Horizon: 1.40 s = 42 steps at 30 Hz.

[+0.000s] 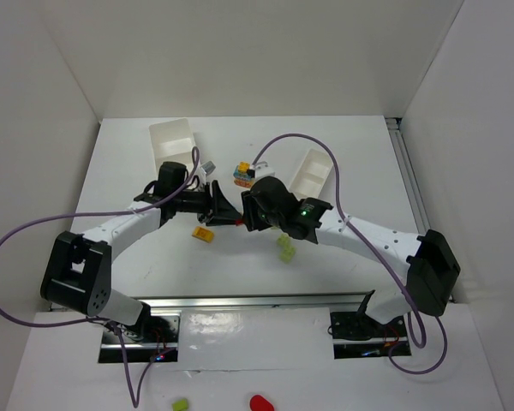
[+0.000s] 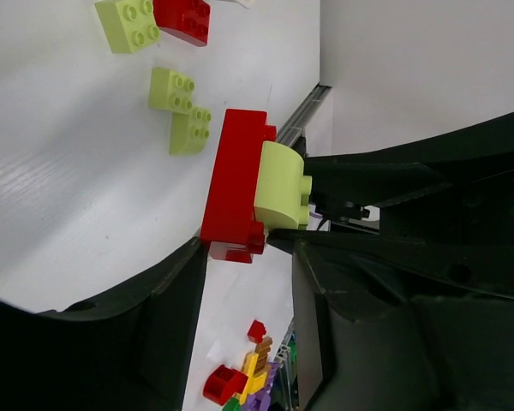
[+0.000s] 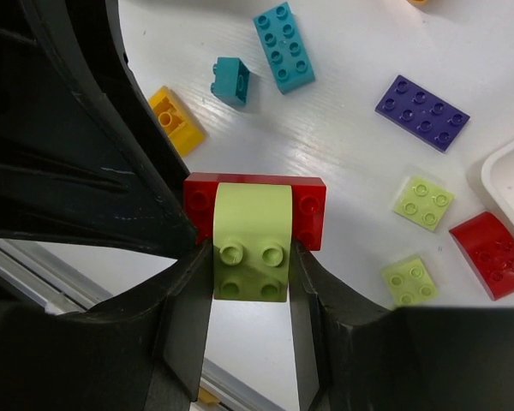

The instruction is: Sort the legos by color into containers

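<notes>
Next, my right gripper draws the lime brick away and outward over the nearer white bin's far end [image 1: 316, 163] to release it, since my left gripper straddles the red brick.
A red brick [image 3: 308, 205] with a lime green brick [image 3: 252, 244] stuck on it hangs between my two grippers above the table's middle [image 1: 237, 220]. My right gripper [image 3: 250, 265] is shut on the lime brick, one finger on each side; it also shows in the top view [image 1: 248, 214]. My left gripper [image 2: 248, 257] faces it [image 1: 231, 211], jaws apart on either side of the red brick's [image 2: 233, 180] end. One fingertip [image 2: 193, 257] touches the brick and a gap shows at the other. Two white bins stand at the back left [image 1: 173, 141] and back right [image 1: 313, 171].
Loose bricks lie below: cyan [image 3: 284, 47], teal [image 3: 231, 75], yellow [image 3: 176, 120], purple [image 3: 422, 113], three lime [image 3: 423, 203], red [image 3: 494, 254]. A yellow brick [image 1: 204, 234] and a lime one [image 1: 286, 248] lie near the arms. A small stack [image 1: 242, 174] stands between the bins.
</notes>
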{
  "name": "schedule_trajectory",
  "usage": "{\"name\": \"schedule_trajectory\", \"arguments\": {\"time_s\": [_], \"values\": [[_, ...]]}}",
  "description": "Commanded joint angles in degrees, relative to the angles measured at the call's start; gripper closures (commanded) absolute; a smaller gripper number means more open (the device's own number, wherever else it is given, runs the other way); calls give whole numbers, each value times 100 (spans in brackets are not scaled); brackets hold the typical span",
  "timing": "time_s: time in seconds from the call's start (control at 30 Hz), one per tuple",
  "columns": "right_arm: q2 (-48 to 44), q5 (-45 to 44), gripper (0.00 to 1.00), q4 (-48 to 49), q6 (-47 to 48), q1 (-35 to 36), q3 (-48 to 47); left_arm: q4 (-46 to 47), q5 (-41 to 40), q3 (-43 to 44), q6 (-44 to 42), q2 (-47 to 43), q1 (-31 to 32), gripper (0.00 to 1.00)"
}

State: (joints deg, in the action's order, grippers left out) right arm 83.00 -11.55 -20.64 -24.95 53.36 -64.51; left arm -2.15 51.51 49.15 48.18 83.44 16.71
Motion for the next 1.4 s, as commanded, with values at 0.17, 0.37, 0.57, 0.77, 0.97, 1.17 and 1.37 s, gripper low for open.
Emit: {"name": "schedule_trajectory", "arguments": {"time_s": [0.17,0.37,0.57,0.77,0.97,1.17,1.37], "values": [[-47,548,76,333,166,-10,-255,250,158,51,-204,-12,25,48],[-100,610,76,333,166,-10,-255,-127,44,244,-555,41,25,51],[-100,663,76,333,166,-10,-255,-48,211,245,-608,94,25,37],[-152,777,76,333,166,-10,-307,4,334,245,-730,199,25,34],[-205,953,77,386,113,-10,-308,267,535,122,-776,313,25,47],[-205,1067,77,491,-1,-10,-255,461,764,122,-775,261,25,78],[-336,690,77,228,-1,-10,-457,-258,476,499,-1275,383,25,100]]}}
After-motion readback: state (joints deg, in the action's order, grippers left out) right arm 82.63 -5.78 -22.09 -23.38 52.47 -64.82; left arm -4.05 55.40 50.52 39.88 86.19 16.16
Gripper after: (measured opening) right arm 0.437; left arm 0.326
